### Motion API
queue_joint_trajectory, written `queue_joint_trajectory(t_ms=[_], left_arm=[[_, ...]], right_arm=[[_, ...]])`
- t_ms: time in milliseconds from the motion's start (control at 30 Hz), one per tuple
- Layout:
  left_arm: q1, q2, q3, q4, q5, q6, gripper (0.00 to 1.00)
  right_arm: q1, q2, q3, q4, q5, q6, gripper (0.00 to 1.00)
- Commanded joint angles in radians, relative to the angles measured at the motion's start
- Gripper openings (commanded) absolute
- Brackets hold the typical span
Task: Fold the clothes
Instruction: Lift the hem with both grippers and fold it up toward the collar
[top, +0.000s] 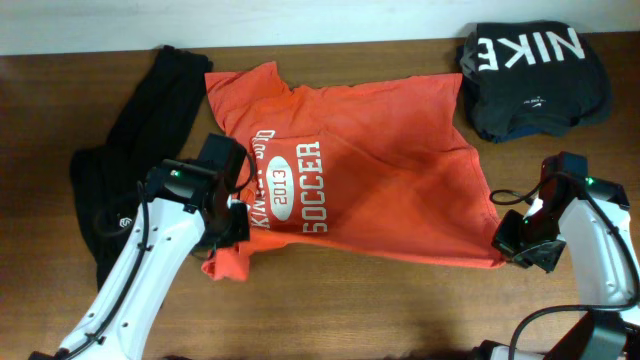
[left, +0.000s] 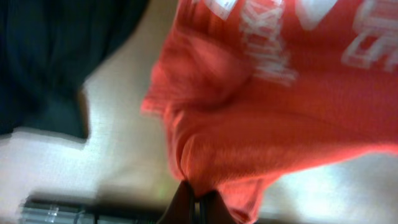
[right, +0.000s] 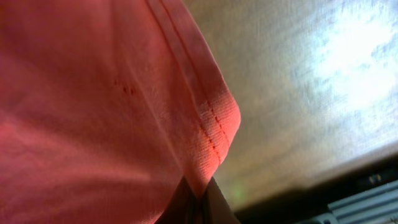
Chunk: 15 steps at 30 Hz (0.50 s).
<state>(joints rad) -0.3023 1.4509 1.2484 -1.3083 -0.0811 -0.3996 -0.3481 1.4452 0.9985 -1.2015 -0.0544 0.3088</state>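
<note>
The left gripper should next carry the pinched cloth outward onto the white lettering nearest the black garment (left: 262, 23) and release it, because the shirt's printed front lies uncovered.
An orange-red T-shirt (top: 370, 180) with white "SOCCER" print lies spread on the wooden table. My left gripper (top: 232, 228) is shut on the shirt's near left part; the left wrist view shows the fingers (left: 198, 202) pinching bunched orange cloth (left: 261, 106). My right gripper (top: 505, 250) is shut on the shirt's near right corner; the right wrist view shows the fingers (right: 198, 202) clamped on the stitched hem (right: 124, 112). A long black garment (top: 140, 150) lies at the left, partly under my left arm.
A folded black garment with white NIKE lettering (top: 532, 75) sits at the far right corner of the table (top: 400, 310). The black garment also shows in the left wrist view (left: 50, 56).
</note>
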Motion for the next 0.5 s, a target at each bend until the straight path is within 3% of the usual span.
queue_joint_trajectory(t_ms=[0, 200, 467], left_arm=[[0.004, -0.001, 0.02, 0.127, -0.025, 0.035, 0.01], [0.004, 0.066, 0.019, 0.408, -0.021, 0.062, 0.01], [0.004, 0.227, 0.018, 0.491, -0.105, 0.103, 0.01]], right_arm=[[-0.006, -0.014, 0.022, 0.04, -0.006, -0.013, 0.04], [-0.003, -0.014, 0.022, 0.206, -0.1, -0.013, 0.04], [0.084, -0.006, 0.021, 0.413, -0.1, -0.017, 0.04]])
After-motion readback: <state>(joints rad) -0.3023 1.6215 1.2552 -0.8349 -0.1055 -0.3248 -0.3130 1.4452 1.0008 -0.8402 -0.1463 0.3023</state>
